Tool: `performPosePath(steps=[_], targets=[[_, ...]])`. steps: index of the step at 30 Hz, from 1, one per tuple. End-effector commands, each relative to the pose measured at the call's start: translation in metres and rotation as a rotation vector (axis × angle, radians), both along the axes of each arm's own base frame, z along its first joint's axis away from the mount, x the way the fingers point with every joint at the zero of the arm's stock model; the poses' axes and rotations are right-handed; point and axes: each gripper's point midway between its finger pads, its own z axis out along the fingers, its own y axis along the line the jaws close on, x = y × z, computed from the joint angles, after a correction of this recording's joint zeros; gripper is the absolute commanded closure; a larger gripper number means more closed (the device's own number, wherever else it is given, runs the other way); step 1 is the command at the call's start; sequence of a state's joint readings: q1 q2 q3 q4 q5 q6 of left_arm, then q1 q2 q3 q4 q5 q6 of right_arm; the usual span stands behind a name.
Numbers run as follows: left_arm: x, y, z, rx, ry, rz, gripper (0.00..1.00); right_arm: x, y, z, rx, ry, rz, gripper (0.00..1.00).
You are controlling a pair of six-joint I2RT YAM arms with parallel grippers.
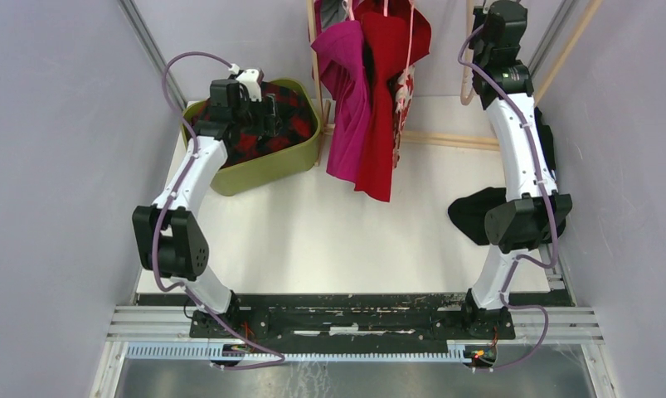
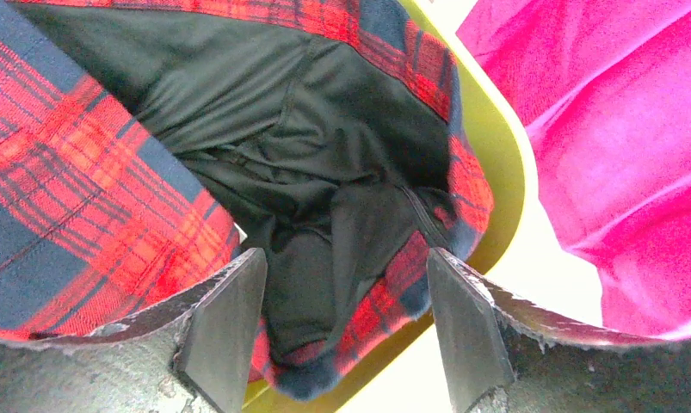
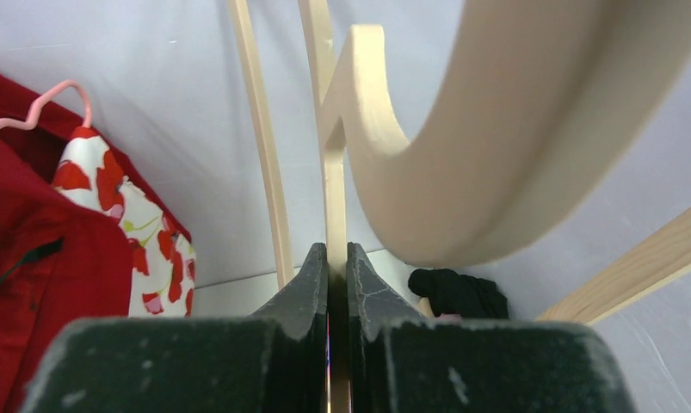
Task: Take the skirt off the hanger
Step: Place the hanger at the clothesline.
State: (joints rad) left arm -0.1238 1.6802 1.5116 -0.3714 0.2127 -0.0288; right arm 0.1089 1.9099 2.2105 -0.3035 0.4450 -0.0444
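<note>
My right gripper turns next and carries the bare hanger toward the rack's slanted post point(image 1: 569, 49) point(image 3: 644, 261), to the gripper's right in the top view. It then releases the hanger.
The red and navy plaid skirt point(image 1: 263, 126) point(image 2: 83, 189) lies crumpled in the green basket point(image 1: 271, 172) point(image 2: 501, 163), its black lining showing. My left gripper point(image 1: 267, 106) point(image 2: 342, 268) hovers just above it, open, with the skirt's hem between but not touching the fingers point(image 2: 225, 318). My right gripper point(image 1: 497, 12) point(image 3: 337, 251) is raised at the back right, shut on a thin wooden part of the pale wooden hanger point(image 3: 496, 146) point(image 1: 466, 83), whose curved arm fills the upper right wrist view.
Magenta point(image 1: 346, 99) and red point(image 1: 387, 99) garments and a floral one point(image 1: 404, 89) point(image 3: 144, 232) hang from the wooden rack point(image 1: 445, 139) at the back. A black cloth point(image 1: 472, 214) lies by the right arm. A pink hanger hook point(image 3: 49, 99) shows left.
</note>
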Motion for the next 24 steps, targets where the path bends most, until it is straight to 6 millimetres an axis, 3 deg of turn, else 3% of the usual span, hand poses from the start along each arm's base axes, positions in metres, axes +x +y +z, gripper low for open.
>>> performPosePath(steps=[1,9,15,19,24], targets=[[-0.015,0.004,0.036,0.012,-0.092,-0.015,0.25,-0.008,-0.003,0.01,0.116,-0.032,0.066,0.99],[-0.032,0.006,0.05,0.012,-0.111,-0.015,0.26,-0.014,0.008,0.015,0.206,-0.047,0.146,0.99],[-0.041,0.009,0.048,0.022,-0.107,-0.011,0.27,-0.016,0.013,0.034,0.294,-0.104,0.204,0.99],[-0.044,0.01,0.049,0.022,-0.109,-0.007,0.27,-0.017,0.004,0.046,0.373,-0.148,0.211,0.99],[-0.046,0.011,0.043,0.025,-0.097,0.001,0.27,-0.019,-0.021,0.062,0.543,-0.238,0.229,0.99]])
